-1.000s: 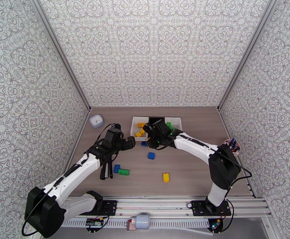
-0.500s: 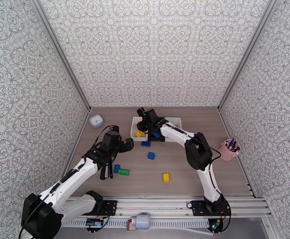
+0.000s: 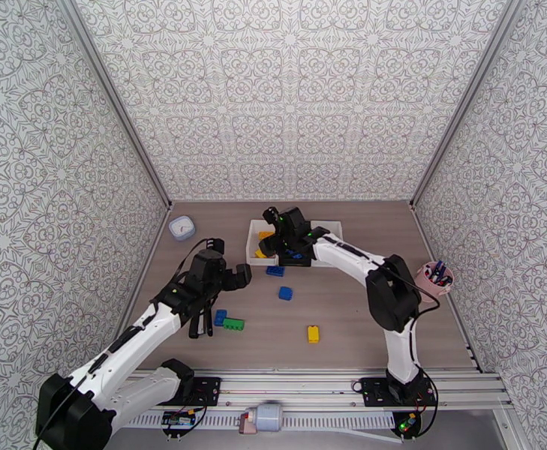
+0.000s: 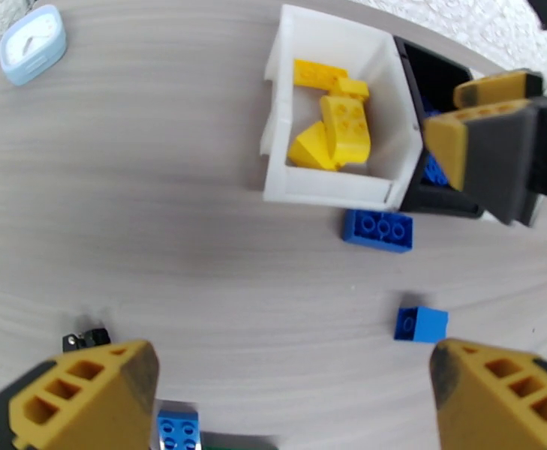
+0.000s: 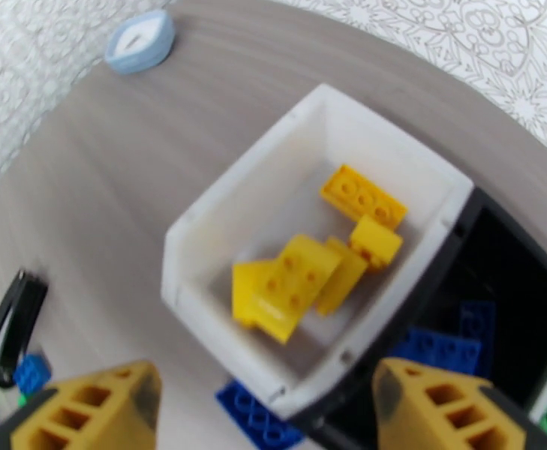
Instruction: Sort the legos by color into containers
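The small blue lego lies below my right gripper and back toward the base, still outside the black bin [image 5: 498, 256], so my right gripper will next draw back, turn and go down around it.
My right gripper [image 3: 271, 243] hangs open over the row of containers, above the left white bin [image 5: 198, 241]. Nothing sits between its fingers [image 5: 85, 406]. Several yellow legos [image 5: 296, 283] lie in that bin, and blue legos [image 5: 442, 346] lie in the black bin [image 5: 498, 256] beside it. The other white bin [image 3: 327, 229] stands at the right of the row. My left gripper [image 3: 232, 262] is open and empty over the table, left of the bins. Loose on the table are blue legos [image 3: 275, 271] [image 3: 286, 293] [image 3: 220, 317], a green one [image 3: 233, 324] and a yellow one [image 3: 314, 334].
A small white and blue clock [image 3: 181, 228] sits at the back left. A long black stapler-like tool [image 3: 196, 324] lies under my left arm. A pink cup of pens [image 3: 433, 279] stands at the right edge. Patterned walls close off the table.
My right gripper swung back and left from the black bin's front to above the left white bin, then opened. My left arm drew back slightly toward its base, still open.
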`<state>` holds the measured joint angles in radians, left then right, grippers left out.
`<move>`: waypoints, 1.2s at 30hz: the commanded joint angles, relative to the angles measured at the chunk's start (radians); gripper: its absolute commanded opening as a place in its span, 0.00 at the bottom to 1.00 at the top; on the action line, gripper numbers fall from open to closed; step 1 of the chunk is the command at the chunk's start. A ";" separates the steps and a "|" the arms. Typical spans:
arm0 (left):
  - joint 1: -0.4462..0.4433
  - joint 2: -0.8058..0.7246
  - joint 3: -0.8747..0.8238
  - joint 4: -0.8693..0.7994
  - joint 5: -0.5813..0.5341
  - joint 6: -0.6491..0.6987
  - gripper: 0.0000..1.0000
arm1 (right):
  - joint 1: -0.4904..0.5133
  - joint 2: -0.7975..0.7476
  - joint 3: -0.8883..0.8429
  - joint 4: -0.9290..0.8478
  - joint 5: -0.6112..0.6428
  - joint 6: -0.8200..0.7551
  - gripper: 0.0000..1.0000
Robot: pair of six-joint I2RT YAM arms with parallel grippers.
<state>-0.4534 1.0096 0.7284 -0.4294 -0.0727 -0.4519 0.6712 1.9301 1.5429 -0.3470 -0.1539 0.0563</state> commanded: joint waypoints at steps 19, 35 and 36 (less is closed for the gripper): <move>0.023 -0.130 -0.064 0.002 0.159 0.300 1.00 | 0.094 0.001 -0.083 -0.431 0.017 -0.514 0.81; 0.030 -0.134 -0.075 0.015 0.165 0.301 1.00 | 0.119 0.164 0.010 -0.462 -0.013 -0.512 0.66; 0.030 -0.134 -0.078 0.015 0.164 0.300 1.00 | 0.118 0.166 0.009 -0.464 -0.013 -0.512 0.64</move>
<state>-0.4335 0.8806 0.6643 -0.4217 0.0822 -0.1707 0.7849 2.0735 1.5204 -0.7868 -0.1532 -0.4599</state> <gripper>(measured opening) 0.996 0.647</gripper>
